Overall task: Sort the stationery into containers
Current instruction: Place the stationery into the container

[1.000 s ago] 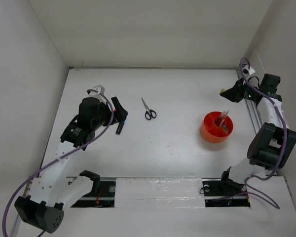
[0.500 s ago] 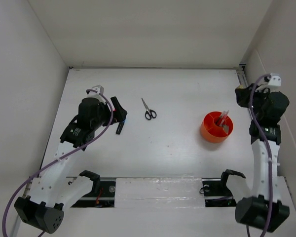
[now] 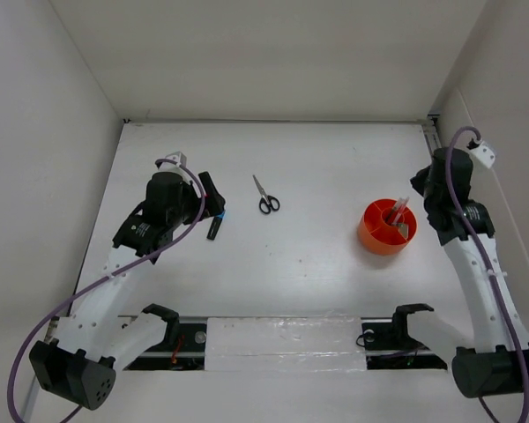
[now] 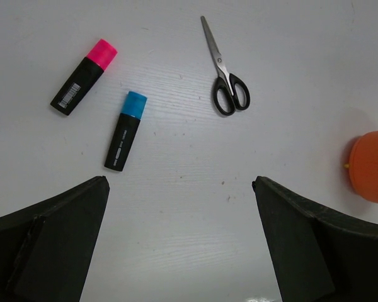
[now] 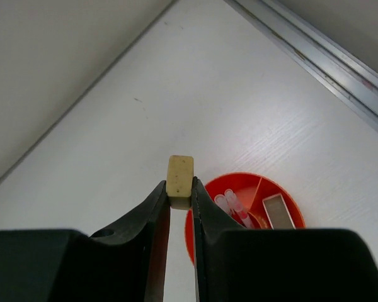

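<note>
I need to move my right gripper across and down next, over the cup's open far section (image 5: 232, 183), below and to the gripper's left in the top view. Then I should let go of the eraser (image 5: 180, 178).
My right gripper (image 5: 179, 190) is shut on a small tan eraser (image 5: 180, 178), held in the air just beside and above the round orange cup (image 5: 205, 221). The cup (image 3: 371, 232) has inner dividers and holds clear-ended pens (image 5: 234, 207) and a pale flat piece (image 5: 277, 211). In the top view the right gripper (image 3: 423, 186) hangs right of the cup. The black-handled scissors (image 4: 225, 77) lie flat on the table (image 3: 265, 196). A pink-black marker (image 4: 84, 77) and a blue-black marker (image 4: 125, 131) lie ahead of my left gripper (image 4: 178, 182), which is open and holds nothing.
A metal rail (image 5: 318, 60) runs along the table's right edge by the white side wall. White walls close in the table on the left, back and right. The arms' mounting rail (image 3: 282, 339) lies along the near edge.
The right arm has swung from the far right corner in towards the orange cup, its gripper still shut. The left arm has barely shifted.
</note>
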{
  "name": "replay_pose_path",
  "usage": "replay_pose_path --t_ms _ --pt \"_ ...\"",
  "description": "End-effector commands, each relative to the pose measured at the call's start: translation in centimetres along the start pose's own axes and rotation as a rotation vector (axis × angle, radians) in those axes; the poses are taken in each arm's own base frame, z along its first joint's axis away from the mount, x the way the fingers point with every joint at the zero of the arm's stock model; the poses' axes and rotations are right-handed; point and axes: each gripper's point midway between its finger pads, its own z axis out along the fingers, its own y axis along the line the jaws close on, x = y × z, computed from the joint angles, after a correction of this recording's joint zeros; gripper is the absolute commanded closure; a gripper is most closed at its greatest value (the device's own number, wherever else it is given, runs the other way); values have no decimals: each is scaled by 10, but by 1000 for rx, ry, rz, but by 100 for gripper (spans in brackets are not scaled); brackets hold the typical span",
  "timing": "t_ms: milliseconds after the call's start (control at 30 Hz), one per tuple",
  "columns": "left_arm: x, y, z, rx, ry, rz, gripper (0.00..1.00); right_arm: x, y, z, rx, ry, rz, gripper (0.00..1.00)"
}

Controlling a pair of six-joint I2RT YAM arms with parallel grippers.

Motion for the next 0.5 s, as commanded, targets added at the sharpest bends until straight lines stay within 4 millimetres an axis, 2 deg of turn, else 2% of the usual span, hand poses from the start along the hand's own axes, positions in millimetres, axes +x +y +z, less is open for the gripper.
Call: replay_pose_path --t_ms 0,33,67,100,133,300,400,433,467 --pt "-4 4 1 -26 -22 -4 1 4 8 -6 93 -19 32 100" --pt "-5 5 1 -34 -27 -4 1 4 17 -8 96 -22 30 100" --pt "-5 5 1 -34 -27 -4 1 18 25 -1 121 -2 14 100" --pt "-5 5 1 -34 -27 -4 1 27 26 -2 148 12 -11 100" --pt "-3 6 3 -39 -19 -4 1 29 34 -6 161 -12 -22 100" --pt "-1 7 6 -45 -8 -3 1 68 34 13 264 26 -2 100" --pt "-1 7 6 -45 -8 -3 1 79 34 16 308 20 11 100" --pt "-1 7 6 -45 -8 -3 1 89 37 20 333 16 44 100" --pt "-1 7 6 -45 -8 -3 1 92 31 17 374 0 9 100"
